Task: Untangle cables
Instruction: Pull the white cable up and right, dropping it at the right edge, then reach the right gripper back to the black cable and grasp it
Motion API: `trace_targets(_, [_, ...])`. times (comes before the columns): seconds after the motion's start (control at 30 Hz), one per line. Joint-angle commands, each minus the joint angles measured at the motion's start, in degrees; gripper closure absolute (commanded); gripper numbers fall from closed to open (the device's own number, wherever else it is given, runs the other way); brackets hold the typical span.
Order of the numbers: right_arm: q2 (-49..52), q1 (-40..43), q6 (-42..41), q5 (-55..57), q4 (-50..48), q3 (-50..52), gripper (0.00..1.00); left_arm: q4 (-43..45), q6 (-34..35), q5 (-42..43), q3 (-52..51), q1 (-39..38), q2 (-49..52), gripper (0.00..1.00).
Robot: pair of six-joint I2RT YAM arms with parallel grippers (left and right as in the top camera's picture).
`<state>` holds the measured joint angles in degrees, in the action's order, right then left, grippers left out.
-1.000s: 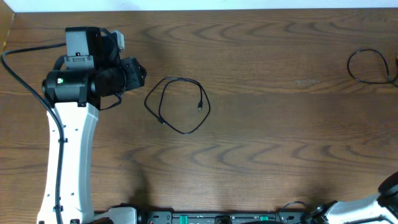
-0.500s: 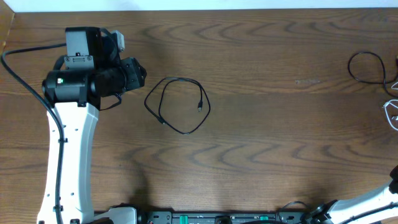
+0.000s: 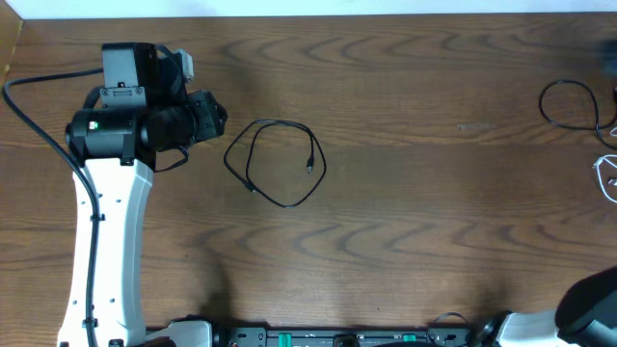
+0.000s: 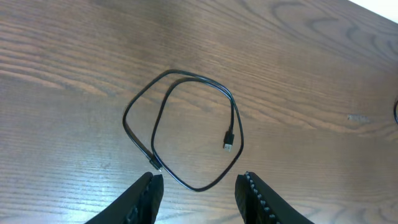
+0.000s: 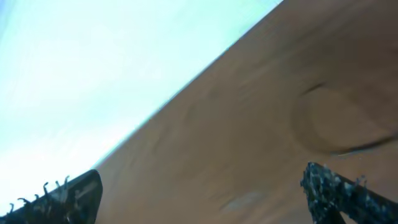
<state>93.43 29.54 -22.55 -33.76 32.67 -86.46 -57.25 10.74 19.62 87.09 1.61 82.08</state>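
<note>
The free plug end inside the loop (image 3: 310,163) is below my right gripper, far to its left in the overhead view. My right gripper will swing across next and lower onto it.
A thin black cable (image 3: 276,162) lies in a loose double loop at the table's middle, both plug ends free. In the left wrist view the same black cable (image 4: 184,132) lies flat just ahead of my left gripper (image 4: 199,194), whose jaws stand open with nothing between them. In the overhead view the left gripper (image 3: 218,115) hangs just left of the loop. A second black cable (image 3: 569,100) and a white cable (image 3: 606,177) lie apart at the far right edge. My right gripper (image 5: 199,190) is wide open and empty, its view blurred.
The left arm's white link (image 3: 104,241) and its thick black wire (image 3: 39,125) take up the left side. The right arm (image 3: 588,306) shows at the bottom right corner. A rail with electronics (image 3: 328,337) runs along the front edge.
The white cable has appeared lying at the right edge. The right gripper has opened, and the right arm has shifted at the bottom right corner. Left arm and middle cable are unmoved.
</note>
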Motion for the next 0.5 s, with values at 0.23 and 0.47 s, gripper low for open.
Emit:
trace_targets(0.23, [10.43, -35.85, 9.51, -0.63, 2.29, 0.00, 0.01, -0.63, 0.52, -12.61, -0.63, 0.22, 0.87, 0.57])
trace_targets(0.47, [20.96, -51.21, 0.66, 11.67, -1.99, -0.02, 0.07, -1.01, 0.50, -15.82, -0.63, 0.22, 1.81, 0.57])
